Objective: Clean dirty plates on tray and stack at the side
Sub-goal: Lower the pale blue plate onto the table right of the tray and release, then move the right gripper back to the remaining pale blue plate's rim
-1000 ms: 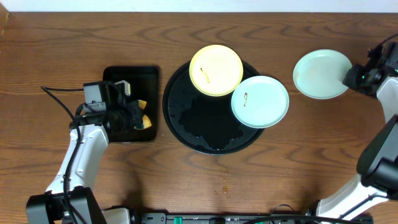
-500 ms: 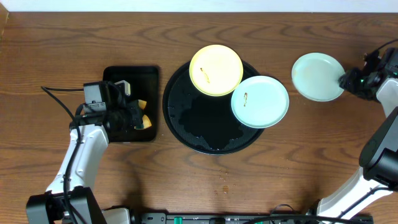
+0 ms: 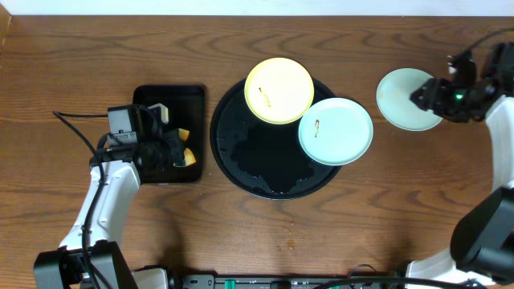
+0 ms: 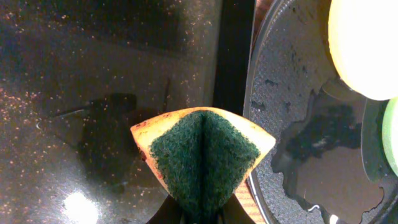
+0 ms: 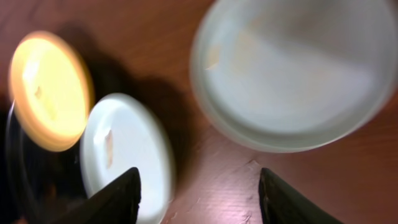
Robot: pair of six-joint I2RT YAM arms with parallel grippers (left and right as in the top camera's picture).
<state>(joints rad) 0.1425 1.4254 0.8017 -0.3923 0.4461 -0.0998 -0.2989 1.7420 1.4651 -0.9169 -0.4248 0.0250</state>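
Observation:
My right gripper lowers back toward the mint-green plate on the round tray next, onto its edge overhanging the bare table, since it has a brown smear.
The round black tray [image 3: 257, 156] lies mid-table with wet patches. A pale yellow plate [image 3: 279, 90] rests on its far rim and a mint-green plate [image 3: 336, 131] on its right rim, each with a small brown smear. A second mint-green plate [image 3: 401, 98] lies on the bare table to the right. My right gripper [image 3: 423, 95] hovers open over that plate's right edge, holding nothing; the right wrist view shows this plate [image 5: 292, 68] ahead of the spread fingers [image 5: 118, 196]. My left gripper [image 4: 202, 214] is shut on a folded yellow-and-green sponge [image 4: 202, 155].
A smaller rectangular black tray [image 3: 152, 100] sits left of the round one, under the sponge and my left gripper [image 3: 181, 152]. The wood table's far edge runs along the top. A cable trails left of the left arm.
My right gripper has opened and let go of the mint-green plate, which now lies flat on the table. The gripper has swung left over that plate's edge. The left arm is still.

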